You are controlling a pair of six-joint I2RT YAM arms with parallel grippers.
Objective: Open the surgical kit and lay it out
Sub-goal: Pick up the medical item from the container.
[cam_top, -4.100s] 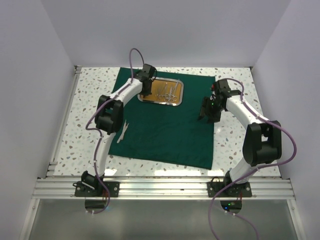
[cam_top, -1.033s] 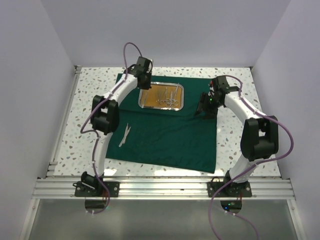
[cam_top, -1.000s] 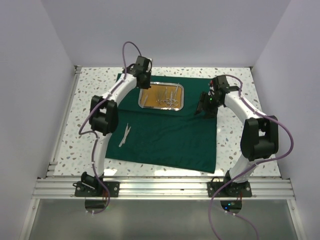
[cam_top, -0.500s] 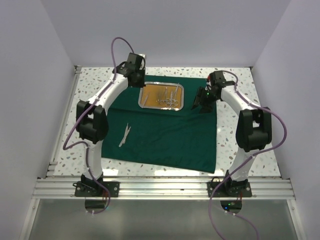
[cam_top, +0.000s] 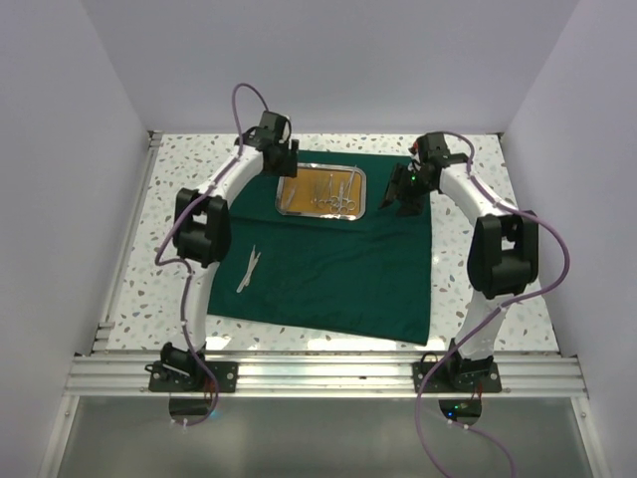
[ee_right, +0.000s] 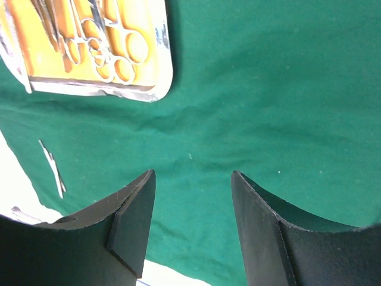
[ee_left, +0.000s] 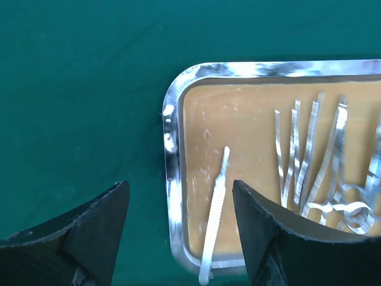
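Next, my left gripper moves back toward my base, then down over the thin instrument's near end (cam_top: 289, 204) (ee_left: 208, 250), since that handle lies apart from the others.
The dark green cloth (cam_top: 328, 269) lies spread flat on the table. On its far part sits the steel tray (cam_top: 319, 212) with an orange-brown floor, holding several silver instruments (cam_top: 333, 189). My left gripper (cam_top: 283, 169) hangs open above the tray's left end. In the left wrist view the gripper (ee_left: 180, 186) straddles the tray rim (ee_left: 172, 179) and a single thin instrument (ee_left: 215, 217), touching neither. My right gripper (cam_top: 403, 199) is open over bare cloth (ee_right: 268, 89), right of the tray (ee_right: 161, 71). Two scalpels lie on the cloth's left part.
The speckled tabletop (cam_top: 179, 199) surrounds the cloth. White walls close in the left, right and far sides. An aluminium rail (cam_top: 318, 373) runs along the near edge by the arm bases. Ring-handled scissors (ee_right: 119, 59) lie at the tray's near-right corner.
My left gripper has opened and risen over the tray's left end. My right gripper has moved toward the tray's right side, still open.
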